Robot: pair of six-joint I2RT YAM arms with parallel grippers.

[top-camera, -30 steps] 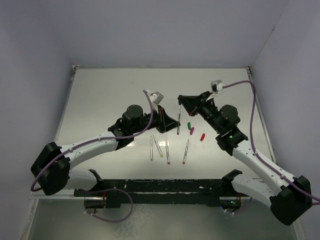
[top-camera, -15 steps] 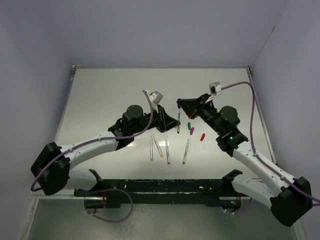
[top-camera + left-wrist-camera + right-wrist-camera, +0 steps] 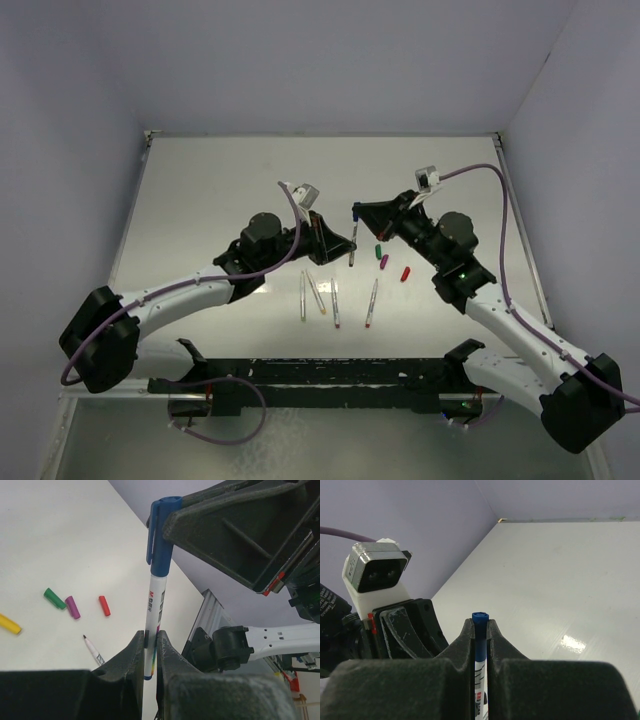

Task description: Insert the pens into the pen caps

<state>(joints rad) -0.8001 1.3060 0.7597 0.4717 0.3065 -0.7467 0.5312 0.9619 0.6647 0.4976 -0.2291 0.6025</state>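
Observation:
My left gripper holds a pen. Next I need to swing the pen to the left in the top view, lower it flat onto the table away from the uncapped pens and let go.
The blue pen (image 3: 154, 611) stands upright above the table with the dark blue cap (image 3: 161, 535) on its top end. My left gripper (image 3: 150, 639) is shut on the pen's lower body. My right gripper (image 3: 480, 624) is shut on the blue cap (image 3: 479, 622). In the top view the two grippers meet mid-table, left gripper (image 3: 345, 250) below and right gripper (image 3: 357, 213) above, with the pen (image 3: 353, 240) between them. The green cap (image 3: 378, 248), purple cap (image 3: 384, 261) and red cap (image 3: 405, 272) lie on the table to the right. The yellow cap (image 3: 9, 624) shows in the left wrist view.
Several uncapped pens (image 3: 336, 303) lie side by side on the white table (image 3: 220, 190) in front of the grippers, one apart to the right (image 3: 372, 302). Grey walls stand on three sides. A black rail (image 3: 330, 375) with the arm bases runs along the near edge.
Both grippers have shifted slightly to the left together, still holding the pen and the cap. The pen now leans a little. The things on the table have not moved.

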